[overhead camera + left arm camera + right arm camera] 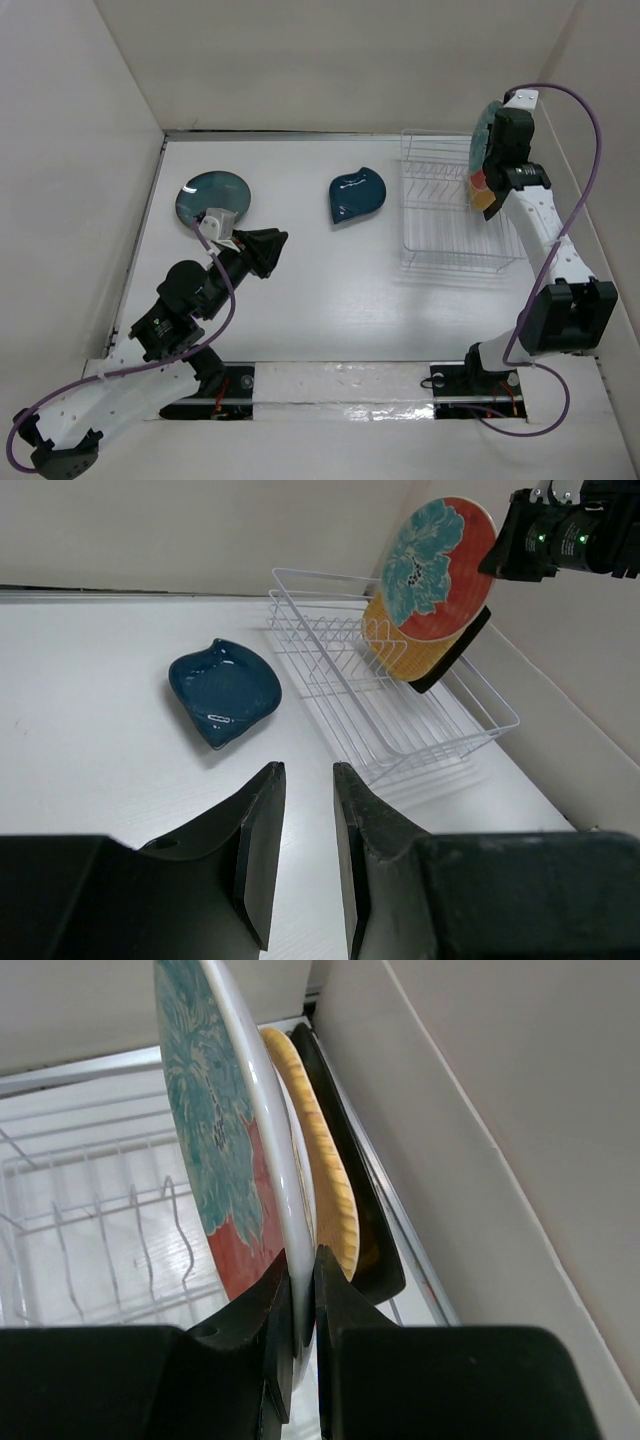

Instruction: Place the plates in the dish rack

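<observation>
My right gripper holds the floral plate and should next lower and release it between the rack's wires beside the tan woven plate, because that slot is empty.
My right gripper is shut on the rim of the red-rimmed teal floral plate and holds it upright over the right end of the white wire dish rack. The tan woven plate and the black-rimmed plate stand on edge in the rack just behind it. The navy leaf-shaped plate and the round dark teal plate lie flat on the table. My left gripper is open and empty, high over the table, left of the navy plate.
White walls close in the table on the left, back and right; the right wall runs right beside the rack. Rows of upright tines stand free left of the held plate. The arm bases sit at the near edge.
</observation>
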Controlling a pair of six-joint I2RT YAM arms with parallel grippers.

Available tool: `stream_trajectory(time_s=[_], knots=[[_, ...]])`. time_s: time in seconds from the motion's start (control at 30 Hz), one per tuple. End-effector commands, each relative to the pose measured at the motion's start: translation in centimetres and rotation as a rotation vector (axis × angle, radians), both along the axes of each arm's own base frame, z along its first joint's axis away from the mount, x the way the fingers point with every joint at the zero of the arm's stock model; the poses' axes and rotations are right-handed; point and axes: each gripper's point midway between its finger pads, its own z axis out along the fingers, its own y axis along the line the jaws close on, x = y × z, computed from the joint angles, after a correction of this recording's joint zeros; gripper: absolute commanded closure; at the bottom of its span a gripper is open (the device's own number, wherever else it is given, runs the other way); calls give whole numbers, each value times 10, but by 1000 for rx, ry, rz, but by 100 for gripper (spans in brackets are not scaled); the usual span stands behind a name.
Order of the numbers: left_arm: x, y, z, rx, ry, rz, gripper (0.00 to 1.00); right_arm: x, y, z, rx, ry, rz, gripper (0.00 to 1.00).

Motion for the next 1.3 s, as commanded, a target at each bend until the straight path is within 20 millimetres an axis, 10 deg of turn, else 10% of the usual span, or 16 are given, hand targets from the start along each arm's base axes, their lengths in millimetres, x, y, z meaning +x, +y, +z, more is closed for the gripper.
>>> stream_trajectory(time_s=[0.0, 1.27], knots=[[1, -1, 14, -20, -40, -1, 77, 5, -14, 82, -3, -302, -52, 100], [3, -6, 10, -6, -29, -10, 76, 37, -1, -46, 55, -97, -19, 100]])
